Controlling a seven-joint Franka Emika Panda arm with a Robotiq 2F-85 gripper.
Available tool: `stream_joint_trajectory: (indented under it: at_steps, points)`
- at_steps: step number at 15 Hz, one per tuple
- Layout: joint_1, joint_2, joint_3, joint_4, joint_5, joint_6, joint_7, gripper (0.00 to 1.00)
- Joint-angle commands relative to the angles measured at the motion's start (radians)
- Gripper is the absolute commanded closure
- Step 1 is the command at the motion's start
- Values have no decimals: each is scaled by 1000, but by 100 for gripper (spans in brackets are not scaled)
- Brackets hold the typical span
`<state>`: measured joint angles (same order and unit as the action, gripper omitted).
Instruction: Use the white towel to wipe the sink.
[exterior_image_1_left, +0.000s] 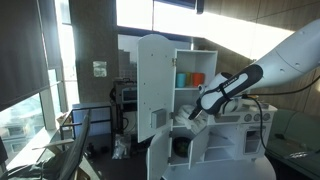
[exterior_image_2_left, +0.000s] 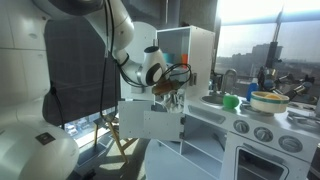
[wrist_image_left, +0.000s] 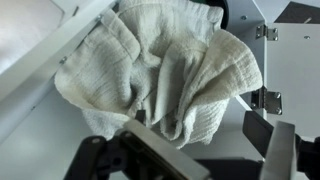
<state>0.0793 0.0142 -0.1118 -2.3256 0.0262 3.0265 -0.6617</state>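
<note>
The raised fold of the white towel is still below and outward of the gripper's spread fingers, so the gripper needs to move open, down and outward onto that fold next.
The white towel (wrist_image_left: 160, 70) lies crumpled in a heap on a white surface of the toy kitchen, filling most of the wrist view. My gripper (wrist_image_left: 200, 145) is open, its two dark fingers spread wide just above the towel, holding nothing. In both exterior views the gripper (exterior_image_1_left: 195, 115) (exterior_image_2_left: 172, 95) points down at the side of the white toy kitchen (exterior_image_1_left: 165, 60). The sink area with its faucet (exterior_image_2_left: 222, 82) is on the countertop, away from the gripper. The sink basin itself is plainly visible beside the faucet.
A round green object (exterior_image_2_left: 231, 101) and a bowl (exterior_image_2_left: 268, 100) stand on the toy counter. Stove knobs (exterior_image_2_left: 264, 133) face the front. Orange and blue items (exterior_image_1_left: 190, 78) sit on a shelf. Door hinges (wrist_image_left: 264, 98) are right of the towel. A chair (exterior_image_1_left: 75, 140) stands near the window.
</note>
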Motion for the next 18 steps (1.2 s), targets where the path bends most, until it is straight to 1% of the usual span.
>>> stream_joint_trajectory:
  at_steps: [1,4,7,8,9,10,11,13,16,17,18]
  points:
    - [-1,75,11,90,71,-32,-61,0]
    - [-16,129,15,142,102,-85,-89,0]
    - [-28,173,4,181,87,-114,-93,0]
    - [-33,181,8,190,91,-124,-102,8]
    - [-32,185,2,195,72,-130,-99,25]
    - [-31,190,-2,199,60,-132,-97,32]
    - [-31,194,-3,203,55,-133,-101,42]
    - [-40,194,9,211,78,-147,-119,55]
    - [-29,187,-7,209,46,-143,-107,79]
    - [-32,183,-5,207,52,-141,-112,86]
    - [-35,178,-3,205,57,-139,-115,95]
